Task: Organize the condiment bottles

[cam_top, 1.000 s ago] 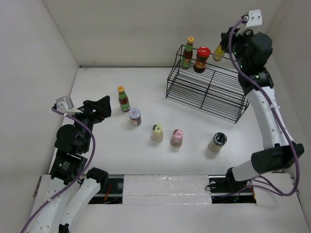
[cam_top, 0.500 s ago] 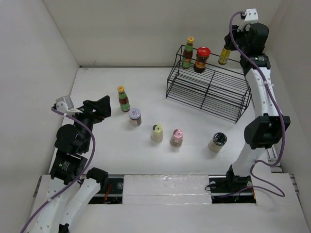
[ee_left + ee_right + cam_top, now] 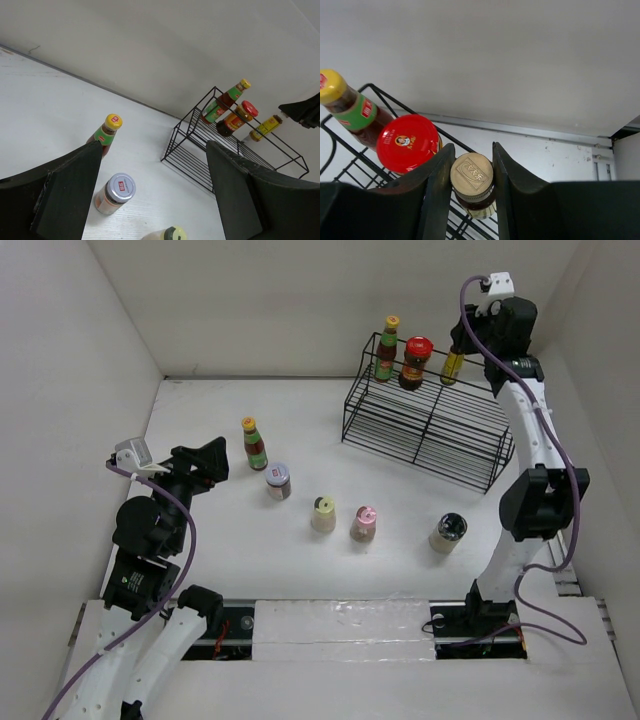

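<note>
I will next move my right gripper toward the red-lidded jar and lower the sauce bottle onto the open space beside that jar on the top shelf.
My right gripper (image 3: 472, 162) is shut on the gold cap of a slim yellow-labelled sauce bottle (image 3: 473, 176), held upright at the black wire rack's top shelf (image 3: 430, 390), just right of the red-lidded jar (image 3: 415, 362). A yellow-capped green-labelled bottle (image 3: 387, 348) stands left of that jar. On the table stand another yellow-capped bottle (image 3: 253, 443), a silver-lidded jar (image 3: 279, 481), a cream shaker (image 3: 323, 514), a pink-capped shaker (image 3: 364, 524) and a dark-topped shaker (image 3: 448, 532). My left gripper (image 3: 155, 195) hangs open at the left, holding nothing, left of the silver-lidded jar (image 3: 116, 192).
The rack (image 3: 425, 430) has a lower shelf with nothing on it and stands at the back right. White walls close in the table at the back and on both sides; the right arm (image 3: 540, 470) reaches up along the right wall.
The right arm has straightened up and carried its bottle slightly left and down, to beside the red-lidded jar on the rack's top shelf. The left arm has not moved.
</note>
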Controlling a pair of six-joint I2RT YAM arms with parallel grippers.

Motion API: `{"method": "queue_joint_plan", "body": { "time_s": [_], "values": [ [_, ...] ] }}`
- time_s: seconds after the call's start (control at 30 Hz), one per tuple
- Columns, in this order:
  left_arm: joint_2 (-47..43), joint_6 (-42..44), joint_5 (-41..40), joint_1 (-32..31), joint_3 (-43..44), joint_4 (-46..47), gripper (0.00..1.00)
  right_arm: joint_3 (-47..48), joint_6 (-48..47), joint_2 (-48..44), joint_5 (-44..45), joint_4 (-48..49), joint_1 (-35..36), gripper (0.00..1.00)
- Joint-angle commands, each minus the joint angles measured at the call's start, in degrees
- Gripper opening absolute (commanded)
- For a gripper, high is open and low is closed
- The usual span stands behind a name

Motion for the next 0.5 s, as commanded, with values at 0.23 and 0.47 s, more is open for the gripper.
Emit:
{"method": "queue_joint_plan", "body": {
  "time_s": [0.23,0.47],
  "values": [
    [0.26,-0.22,0.39,0.27,-0.33,2.72,0.8,-1.43,-0.51,2.84,-1.43,6.66,0.47,0.17],
    [0.26,-0.22,0.39,0.27,-0.33,2.72,0.8,-1.97,0.02,3.98,-1.43,7.19,0.47,0.19]
  ]
}}
